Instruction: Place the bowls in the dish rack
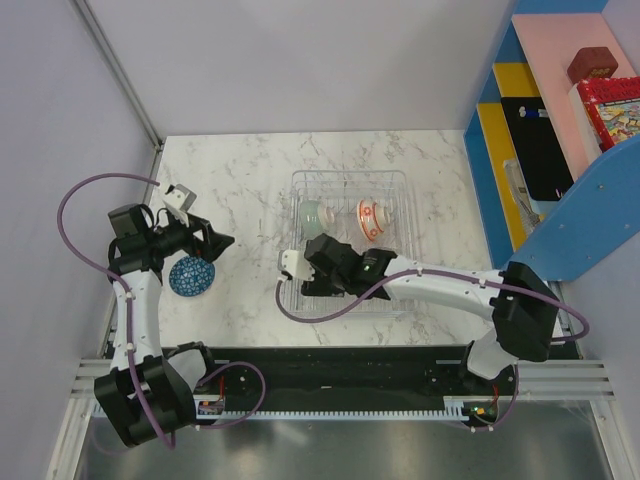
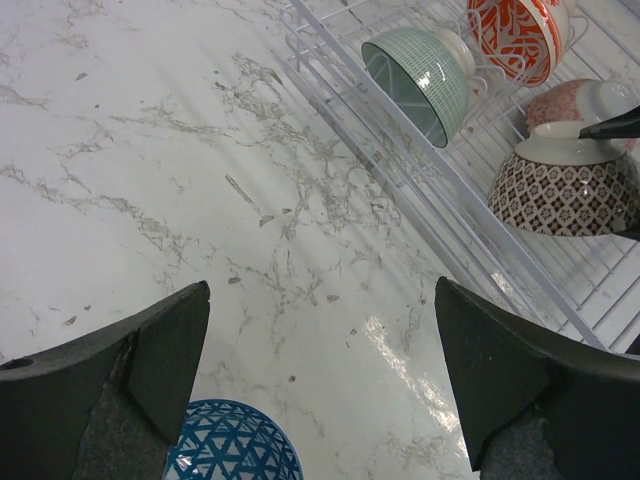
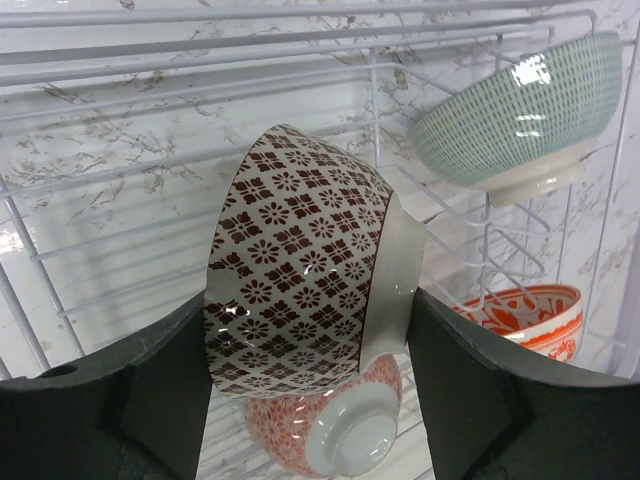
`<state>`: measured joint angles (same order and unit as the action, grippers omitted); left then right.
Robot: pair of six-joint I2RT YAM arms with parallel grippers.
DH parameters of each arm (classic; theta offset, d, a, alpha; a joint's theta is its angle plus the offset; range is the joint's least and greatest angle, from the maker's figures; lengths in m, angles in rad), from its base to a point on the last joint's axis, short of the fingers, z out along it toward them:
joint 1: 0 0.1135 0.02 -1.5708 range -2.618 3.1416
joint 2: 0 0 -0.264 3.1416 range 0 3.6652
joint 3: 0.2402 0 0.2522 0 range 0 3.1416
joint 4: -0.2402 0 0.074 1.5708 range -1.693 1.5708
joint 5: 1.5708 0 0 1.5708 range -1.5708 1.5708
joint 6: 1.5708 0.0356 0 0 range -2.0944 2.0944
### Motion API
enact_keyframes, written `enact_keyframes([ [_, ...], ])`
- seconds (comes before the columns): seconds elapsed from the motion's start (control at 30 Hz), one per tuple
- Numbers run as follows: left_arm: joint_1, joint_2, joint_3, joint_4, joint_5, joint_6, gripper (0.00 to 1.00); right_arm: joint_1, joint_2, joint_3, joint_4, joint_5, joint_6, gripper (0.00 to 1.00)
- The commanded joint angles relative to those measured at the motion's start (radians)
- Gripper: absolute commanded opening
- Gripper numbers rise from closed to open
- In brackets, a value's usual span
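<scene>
The pink-red bowl (image 3: 320, 425) lies partly beneath, so the robot's right gripper needs to lower toward the rack's side facing the blue-patterned bowl, onto the bare wire bottom of the rack.
The wire dish rack (image 1: 392, 186) stands mid-table. Inside it, my right gripper (image 3: 310, 305) is shut on a brown-and-white flower-patterned bowl (image 3: 290, 270), one finger at its rim and the other at its foot. That bowl hangs over a pink-red patterned bowl (image 3: 320, 425) lying on the rack floor. A pale green bowl (image 3: 520, 110) and an orange-and-white bowl (image 3: 525, 315) lean among the tines behind. A blue-patterned bowl (image 1: 191, 277) sits on the table left of the rack. My left gripper (image 1: 225, 245) hovers open just past it, nothing between its fingers (image 2: 160, 350).
A marble tabletop (image 1: 240, 190) lies under everything. Grey walls close the left and back sides. A blue, yellow and pink shelf unit (image 1: 560, 140) with boxes stands at the right. The arm bases and a black rail (image 1: 340, 375) run along the near edge.
</scene>
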<state>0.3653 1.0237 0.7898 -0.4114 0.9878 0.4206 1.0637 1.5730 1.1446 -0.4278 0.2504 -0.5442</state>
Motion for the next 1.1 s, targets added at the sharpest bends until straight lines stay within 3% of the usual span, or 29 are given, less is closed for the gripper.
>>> enact_keyframes([
  [0.0,0.009,-0.011,-0.011,0.039,0.051,-0.017,1.00,0.048,0.045,-0.006,0.133,0.156,-0.099,0.00],
  [0.27,0.012,-0.011,-0.017,0.042,0.060,-0.016,1.00,0.071,0.114,-0.011,0.233,0.197,-0.157,0.00],
  [0.8,0.015,-0.010,-0.020,0.043,0.075,-0.016,1.00,0.073,0.232,0.018,0.271,0.194,-0.189,0.02],
  [0.83,0.015,-0.010,-0.020,0.043,0.075,-0.014,1.00,0.074,0.236,0.021,0.271,0.194,-0.189,0.05],
  [0.93,0.017,-0.008,-0.020,0.043,0.077,-0.014,1.00,0.074,0.243,0.032,0.244,0.190,-0.180,0.44],
  [0.97,0.017,-0.008,-0.021,0.043,0.077,-0.016,1.00,0.073,0.246,0.032,0.242,0.187,-0.177,0.62],
  [1.03,0.017,-0.007,-0.021,0.043,0.078,-0.013,1.00,0.074,0.242,0.027,0.233,0.181,-0.171,0.76],
  [1.07,0.017,-0.005,-0.020,0.043,0.080,-0.014,1.00,0.074,0.237,0.026,0.228,0.175,-0.168,0.94],
])
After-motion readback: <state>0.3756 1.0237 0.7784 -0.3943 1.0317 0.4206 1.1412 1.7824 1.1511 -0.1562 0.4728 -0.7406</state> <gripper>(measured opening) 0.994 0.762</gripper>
